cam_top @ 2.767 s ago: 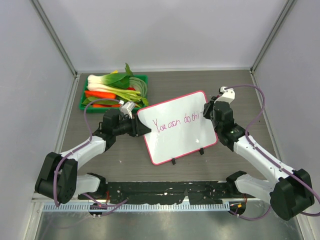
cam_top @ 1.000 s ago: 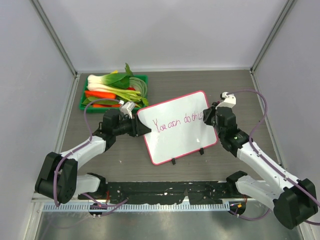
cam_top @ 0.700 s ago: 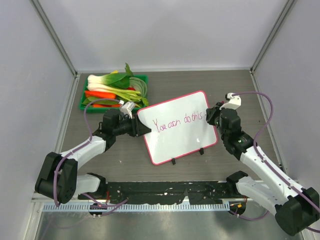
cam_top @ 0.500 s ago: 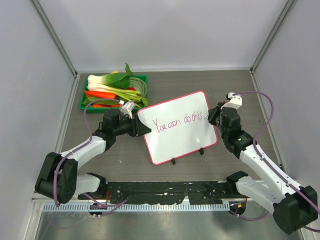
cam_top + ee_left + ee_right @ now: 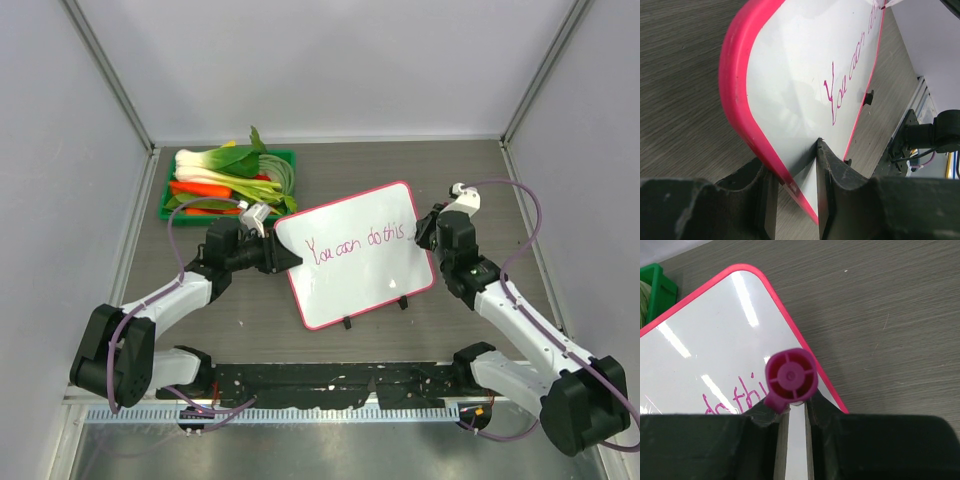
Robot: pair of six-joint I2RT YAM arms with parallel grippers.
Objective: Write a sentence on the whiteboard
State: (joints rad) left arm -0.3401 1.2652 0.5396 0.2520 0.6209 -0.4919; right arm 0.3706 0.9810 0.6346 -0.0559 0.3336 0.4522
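Note:
The right gripper moves back and down past the board's near edge next and releases the marker (image 5: pixel 791 378) on the bare tabletop, since the sentence is fully written.
The whiteboard (image 5: pixel 345 290), white with a pink-red frame and two black feet, stands tilted mid-table. The sentence (image 5: pixel 355 243) in pink-purple cursive reads "You can do this". My left gripper (image 5: pixel 285 259) is shut on the board's left edge; in the left wrist view the frame (image 5: pixel 742 125) sits between the jaws of my left gripper (image 5: pixel 795 190). My right gripper (image 5: pixel 424 226) is at the board's right edge, past the last letter, shut on a magenta marker (image 5: pixel 791 378) seen end-on in the right wrist view, above the writing (image 5: pixel 732 401). Its tip is visible at the top right of the left wrist view.
A green tray (image 5: pixel 167 198) holding leeks, bok choy and carrots stands at the back left, just behind the left gripper. Grey walls enclose the table on three sides. A black rail runs along the near edge (image 5: pixel 330 378).
The right gripper finished the last letter, moved a little right off the writing and has edged back toward the board's right edge. The left gripper and board have not moved.

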